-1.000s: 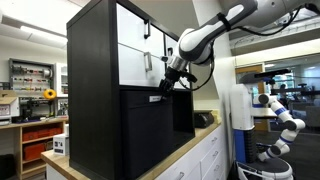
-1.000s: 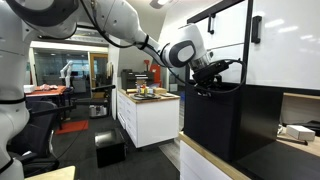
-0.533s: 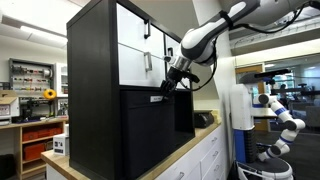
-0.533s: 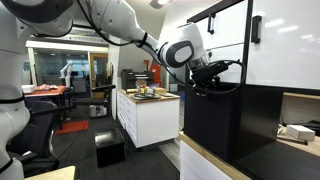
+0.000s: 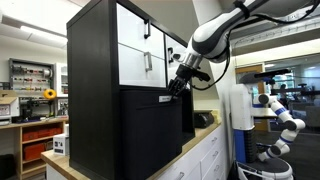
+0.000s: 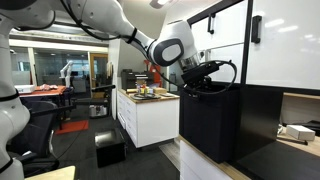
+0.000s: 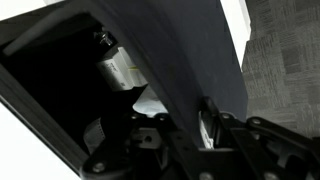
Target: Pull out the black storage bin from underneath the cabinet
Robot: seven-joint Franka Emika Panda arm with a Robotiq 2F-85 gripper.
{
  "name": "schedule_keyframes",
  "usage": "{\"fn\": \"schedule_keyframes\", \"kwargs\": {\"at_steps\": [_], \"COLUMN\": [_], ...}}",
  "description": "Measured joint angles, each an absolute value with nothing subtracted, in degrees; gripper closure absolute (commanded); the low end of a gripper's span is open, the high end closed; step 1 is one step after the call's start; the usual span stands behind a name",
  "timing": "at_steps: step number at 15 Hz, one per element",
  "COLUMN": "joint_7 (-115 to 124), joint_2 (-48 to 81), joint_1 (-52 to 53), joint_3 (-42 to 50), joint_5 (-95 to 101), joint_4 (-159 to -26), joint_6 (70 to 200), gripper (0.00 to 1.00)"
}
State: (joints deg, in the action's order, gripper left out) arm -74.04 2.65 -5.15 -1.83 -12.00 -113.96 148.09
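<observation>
The gripper pulls the bin's top front rim (image 5: 174, 92) (image 7: 170, 82) back next, away from the cabinet, then releases it, because much of the bin still sits under the white doors.
The black storage bin (image 5: 150, 135) sits in the lower opening of the tall black cabinet (image 5: 95, 50) with white door fronts. The bin sticks out past the cabinet's front, and a small white tag shows near its top edge. My gripper (image 5: 178, 86) is at the bin's top front rim, shut on the rim. In both exterior views the bin (image 6: 208, 125) juts from the cabinet (image 6: 250, 45) with the gripper (image 6: 190, 88) on its upper edge. In the wrist view the bin's dark wall (image 7: 175, 50) runs between my fingers (image 7: 190, 130).
The cabinet stands on a wooden-topped white drawer unit (image 5: 205, 150). A separate white cabinet (image 6: 150, 118) with items on top stands beyond, and a black box (image 6: 110, 150) is on the floor. Another robot arm (image 5: 280, 115) stands to the side.
My gripper has moved away from the cabinet, and the bin has slid further out with it.
</observation>
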Motion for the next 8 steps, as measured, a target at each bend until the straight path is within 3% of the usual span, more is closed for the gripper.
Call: {"fn": "schedule_keyframes", "kwargs": {"at_steps": [8], "joint_7": [-73.96], "joint_2": [-8.06], "joint_1": [-3.75], "joint_3": [0.07], "joint_5": [-11.76], "joint_4": [-126.44], "joint_6": [147.98], "gripper": [0.94]}}
